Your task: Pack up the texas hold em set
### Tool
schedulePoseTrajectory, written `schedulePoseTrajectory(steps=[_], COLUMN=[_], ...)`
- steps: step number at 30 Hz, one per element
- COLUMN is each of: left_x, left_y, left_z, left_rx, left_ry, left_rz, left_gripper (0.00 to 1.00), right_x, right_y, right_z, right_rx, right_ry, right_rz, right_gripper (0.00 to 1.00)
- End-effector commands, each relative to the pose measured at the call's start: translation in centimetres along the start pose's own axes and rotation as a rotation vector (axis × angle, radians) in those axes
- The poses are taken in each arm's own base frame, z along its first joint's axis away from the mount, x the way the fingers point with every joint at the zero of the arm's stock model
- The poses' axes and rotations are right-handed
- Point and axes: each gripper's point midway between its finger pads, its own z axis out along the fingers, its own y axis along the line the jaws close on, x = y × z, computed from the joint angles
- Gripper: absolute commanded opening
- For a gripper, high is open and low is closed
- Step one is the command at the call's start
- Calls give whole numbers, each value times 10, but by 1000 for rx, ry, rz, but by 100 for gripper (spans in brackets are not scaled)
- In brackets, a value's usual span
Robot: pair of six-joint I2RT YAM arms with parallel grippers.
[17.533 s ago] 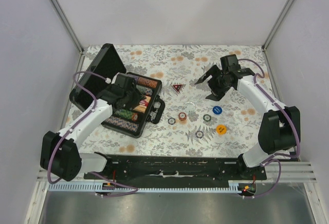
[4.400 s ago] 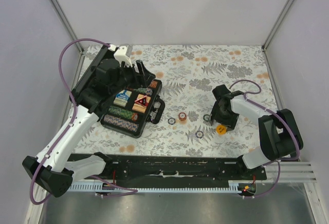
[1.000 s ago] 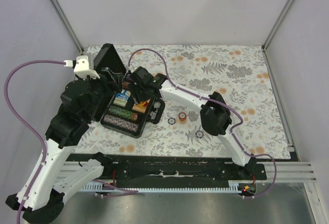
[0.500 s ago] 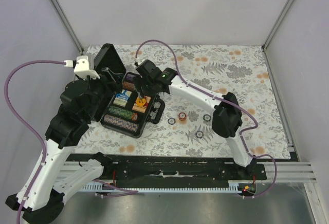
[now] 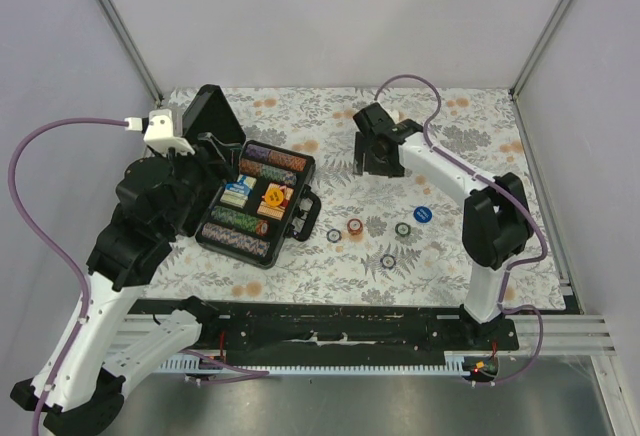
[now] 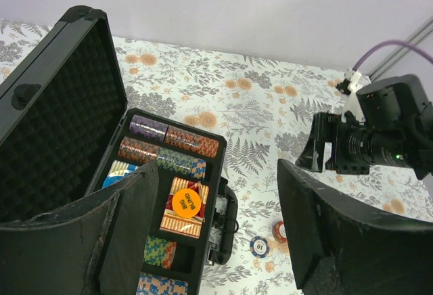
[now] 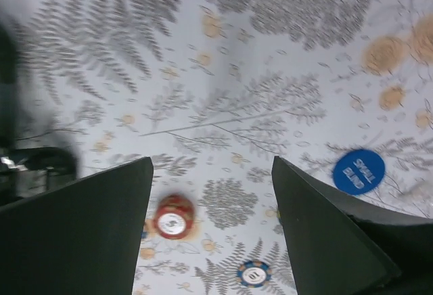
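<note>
The blue SMALL BLIND disc is outside my right gripper's open fingers. My right gripper should move toward the right in the top view next, back and down over the disc.
The black briefcase [image 5: 300, 199] lies open at the left, lid [image 5: 205, 124] raised, rows of multicoloured chips [image 6: 166, 143] in its tray. An orange chip [image 6: 186, 201] rests on the reddish card deck [image 6: 177, 222], mostly covering the red-marked triangle. Loose chips lie right of the case: a red one [image 5: 354, 227], a blue one [image 5: 422, 214] and three dark-rimmed ones [image 5: 388, 261]. My left gripper [image 5: 212, 156] hovers open and empty above the case [image 6: 220, 234]. My right gripper [image 5: 378, 151] is open and empty above the cloth behind the chips; its view shows the red chip [image 7: 174, 218] and blue chip [image 7: 358, 171].
A floral cloth [image 5: 460, 146] covers the table. Grey walls and metal posts [image 5: 545, 26] close in the back and sides. The case handle [image 5: 307, 216] sticks out towards the loose chips. My right arm [image 5: 450, 171] arcs over the right half of the table.
My right gripper has pulled away from above the case to the back right, leaving the orange chip on the deck. The blue chip now shows. My left arm has moved up from the case.
</note>
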Motion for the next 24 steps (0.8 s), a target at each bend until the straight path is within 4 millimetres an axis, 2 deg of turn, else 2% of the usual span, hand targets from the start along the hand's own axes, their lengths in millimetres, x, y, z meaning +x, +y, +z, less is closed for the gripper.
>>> schedulePoseTrajectory(steps=[1,6,10,15,24], left_x=[-4,1,2,5,5], left_y=[-7,-8,-10,-10,-11], left_z=[-1,3,5,8,8], left_rx=[30,35,37,37,41], left_ry=[-17,1,5,14,12], left_rz=[-30,-33,-37,-37,-38], left_gripper=[77,77,77,77,77], right_x=[11,35,63,88,101], right_y=[-42,-88,-116,-131,-150], right_z=[-10,0,9,19,33], right_rx=[101,193,271,307,331], right_ry=[11,96,157,209,218], right_rz=[68,150,198,281,385], right_gripper=[80,84,90,91,95])
